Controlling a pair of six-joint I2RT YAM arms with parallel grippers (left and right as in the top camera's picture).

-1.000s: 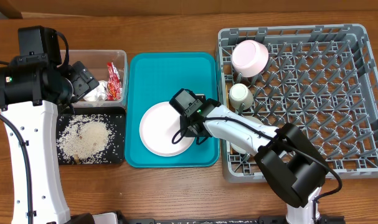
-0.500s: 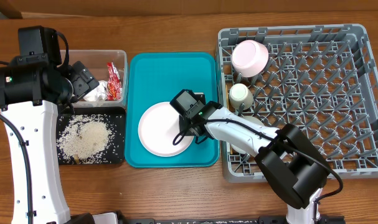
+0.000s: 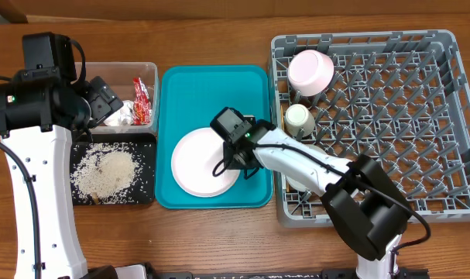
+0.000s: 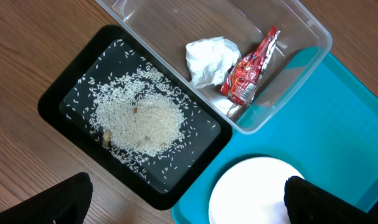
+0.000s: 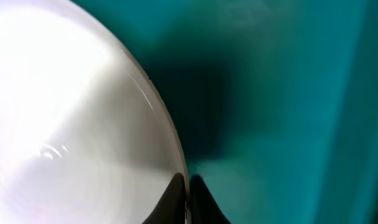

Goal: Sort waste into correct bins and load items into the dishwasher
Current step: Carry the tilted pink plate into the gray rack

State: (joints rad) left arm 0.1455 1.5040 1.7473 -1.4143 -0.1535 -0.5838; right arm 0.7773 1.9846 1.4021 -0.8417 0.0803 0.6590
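The plate (image 3: 197, 161) moves up and across next for release at the empty rack wires past the cup, right of my right gripper in the overhead view.
A white plate (image 3: 197, 161) lies on the teal tray (image 3: 211, 93); it also shows in the left wrist view (image 4: 251, 190) and the right wrist view (image 5: 70, 118). My right gripper (image 3: 236, 159) is shut on the plate's right rim, its two dark fingertips (image 5: 189, 186) pinching the edge just above the tray (image 5: 288, 112). My left gripper (image 4: 189, 205) is open and empty, hovering above the black tray of rice (image 4: 136, 118) and the clear bin (image 4: 282, 37). The grey dishwasher rack (image 3: 389, 46) holds a pink bowl (image 3: 310, 71) and a white cup (image 3: 298, 118).
The clear bin (image 3: 118, 74) at the back left holds a crumpled white napkin (image 4: 210, 57) and a red wrapper (image 4: 251, 68). The black tray (image 3: 145, 147) with spilled rice sits in front of it, left of the teal tray.
My right gripper has shifted slightly on the plate's right edge; the plate has nudged a little to the left. The left arm has not moved.
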